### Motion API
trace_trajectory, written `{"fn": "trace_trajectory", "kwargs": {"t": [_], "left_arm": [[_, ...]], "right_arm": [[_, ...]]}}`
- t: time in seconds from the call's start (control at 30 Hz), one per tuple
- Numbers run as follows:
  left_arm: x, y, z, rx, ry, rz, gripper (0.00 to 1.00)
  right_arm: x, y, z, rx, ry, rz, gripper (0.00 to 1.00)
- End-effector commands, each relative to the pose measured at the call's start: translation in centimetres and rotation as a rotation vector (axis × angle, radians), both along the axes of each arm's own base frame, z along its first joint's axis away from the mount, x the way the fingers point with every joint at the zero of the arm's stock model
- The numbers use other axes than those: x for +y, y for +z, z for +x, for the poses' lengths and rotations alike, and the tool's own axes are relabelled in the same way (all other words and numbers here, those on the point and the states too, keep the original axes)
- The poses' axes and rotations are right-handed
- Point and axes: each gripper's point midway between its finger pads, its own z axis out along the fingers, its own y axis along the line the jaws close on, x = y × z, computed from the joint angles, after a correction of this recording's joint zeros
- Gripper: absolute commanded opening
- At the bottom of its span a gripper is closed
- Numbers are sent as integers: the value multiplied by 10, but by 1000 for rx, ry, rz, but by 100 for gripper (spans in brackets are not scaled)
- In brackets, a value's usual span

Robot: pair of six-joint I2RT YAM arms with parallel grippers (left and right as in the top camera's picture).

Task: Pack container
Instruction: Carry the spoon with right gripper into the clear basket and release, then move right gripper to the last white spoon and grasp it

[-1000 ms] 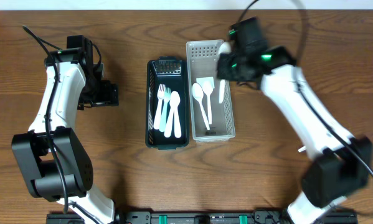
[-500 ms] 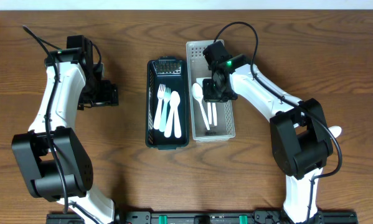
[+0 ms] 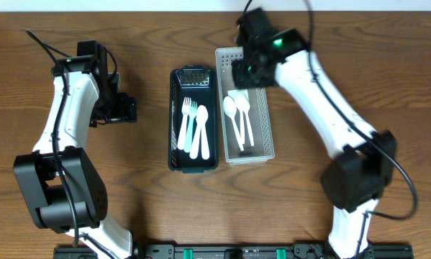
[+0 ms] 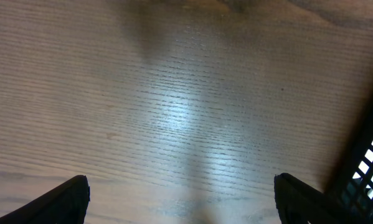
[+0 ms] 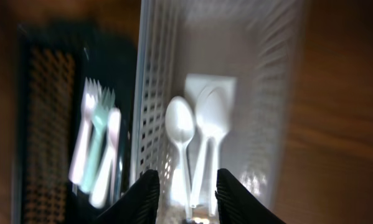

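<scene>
The spoons [image 3: 235,115] below already lie packed, so I will swing my right gripper back and to the right in the overhead view, then lower it to the wood.
A white slotted basket [image 3: 267,133] holds white plastic spoons [image 3: 235,115], side by side. Their bowls point toward the far end. My right gripper [image 3: 248,63] hovers over the far end of that basket. In the right wrist view its jaws [image 5: 186,177] stand apart with nothing between them, and the spoons [image 5: 181,132] lie below in the basket [image 5: 270,93]. A black basket [image 3: 173,129] to the left holds white and pale green forks [image 3: 189,124]. My left gripper [image 3: 127,108] is open over bare wood, left of the black basket; its wrist view shows wide, empty jaws [image 4: 181,183].
The two baskets stand side by side, touching, in the middle of the brown wooden table [image 3: 129,201]. A corner of the black basket [image 4: 367,168] shows at the right edge of the left wrist view. The arm bases stand at the near edge.
The right gripper dipped into the white basket, opened, and rose back to the basket's far end. One more spoon now lies among the others. The left arm has not moved.
</scene>
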Motion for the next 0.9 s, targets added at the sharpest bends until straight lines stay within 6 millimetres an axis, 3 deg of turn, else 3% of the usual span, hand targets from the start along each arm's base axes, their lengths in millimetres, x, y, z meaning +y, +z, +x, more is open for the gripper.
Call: {"fn": "trace_trajectory", "kwargs": {"t": [0.0,0.1,0.17,0.23,0.33,0.5,0.57,0.73,0.87], "left_arm": [[2,0,-1,5,-7,4,88],[2,0,-1,4,-7,4,88],[3,0,-1,2,-7,4,88],[3,0,0,-2,-7,5,88],[3,1,1,-6,-7,5,88],[3,1,3,-11,-7,6,88],[3,1,2,-10,-7,6,88],[3,1,3,-10,-7,6,88],[3,1,2,-10,-7,6,88]], "right_arm": [[-77,76,15,-172,-289,-2,33],[-150,97,6,-171,-568,8,32],[-190,99,-5,-133,-700,16,33],[-230,91,-20,-64,-823,3,32],[-267,70,-38,31,-927,-9,31],[-302,22,-59,172,-1028,5,31],[-312,-6,-69,234,-1064,17,32],[-332,-69,-100,358,-1181,34,32],[-347,-105,-123,409,-1249,36,32]]}}
